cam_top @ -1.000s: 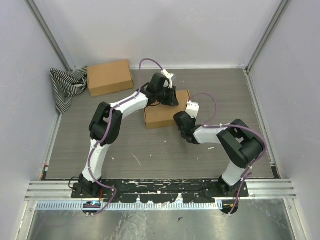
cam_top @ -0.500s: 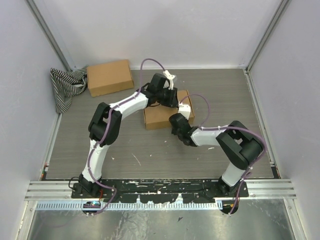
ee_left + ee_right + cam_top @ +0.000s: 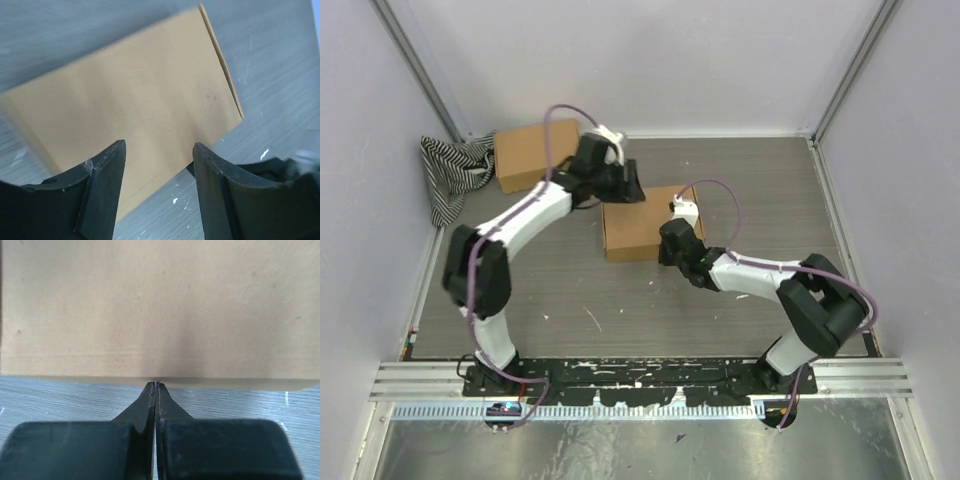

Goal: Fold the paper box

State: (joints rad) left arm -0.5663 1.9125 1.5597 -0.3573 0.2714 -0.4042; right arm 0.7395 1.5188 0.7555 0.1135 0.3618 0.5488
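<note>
My shut right gripper pushes outward next against the paper box's near side, toward the back wall, then releases. That side of the box lies outward of the gripper's fingers.
The paper box (image 3: 635, 228) lies closed and flat in the middle of the table, plain brown cardboard. My left gripper (image 3: 624, 190) hangs over its far left edge, open and empty. In the left wrist view the box (image 3: 130, 90) fills the frame beyond the spread jaws of the gripper (image 3: 159, 147). My right gripper (image 3: 665, 242) is shut at the box's near side. In the right wrist view its closed tips (image 3: 156, 385) touch the box's side wall (image 3: 160, 305), with nothing between them.
A second brown cardboard box (image 3: 532, 152) lies at the back left. A black-and-white striped cloth (image 3: 450, 172) is bunched beside it in the left corner. Grey walls enclose the table on three sides.
My left arm has swung left, taking its gripper from the middle of the box's far edge to its far left edge. My right gripper has moved left against the box, which has shifted slightly left.
</note>
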